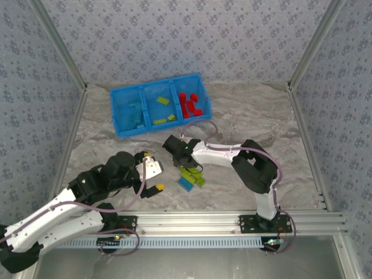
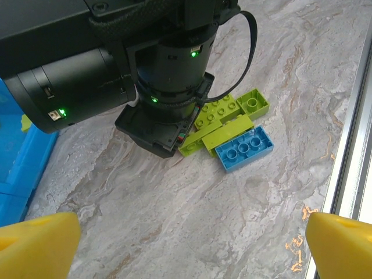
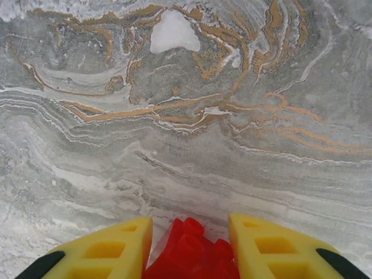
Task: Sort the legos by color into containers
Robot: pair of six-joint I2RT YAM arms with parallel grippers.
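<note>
The red lego goes up and outward with my right gripper next, for release over the compartment with red legos, since that compartment lies outward of it.
My right gripper (image 3: 189, 229) is shut on a red lego (image 3: 195, 253) that sits between its yellow fingers (image 3: 110, 250), low over bare marble. From above, that gripper (image 1: 173, 145) hovers between the blue tray (image 1: 120, 129) and a small pile of loose legos. The pile holds lime green bricks (image 2: 224, 113) (image 1: 189, 172) and one light blue brick (image 2: 244, 149) (image 1: 186, 183). The tray's left compartment holds light blue legos (image 1: 137, 114), the middle one lime legos (image 1: 162, 100), the right one red legos (image 1: 189, 104). My left gripper (image 1: 153, 171) (image 2: 189, 244) is open and holds nothing, left of the pile.
The right arm's black wrist (image 2: 168, 75) fills the space just beyond my left gripper, above the table and partly hiding the pile. An aluminium rail (image 1: 232, 221) runs along the near table edge. Patterned walls enclose the table on three sides.
</note>
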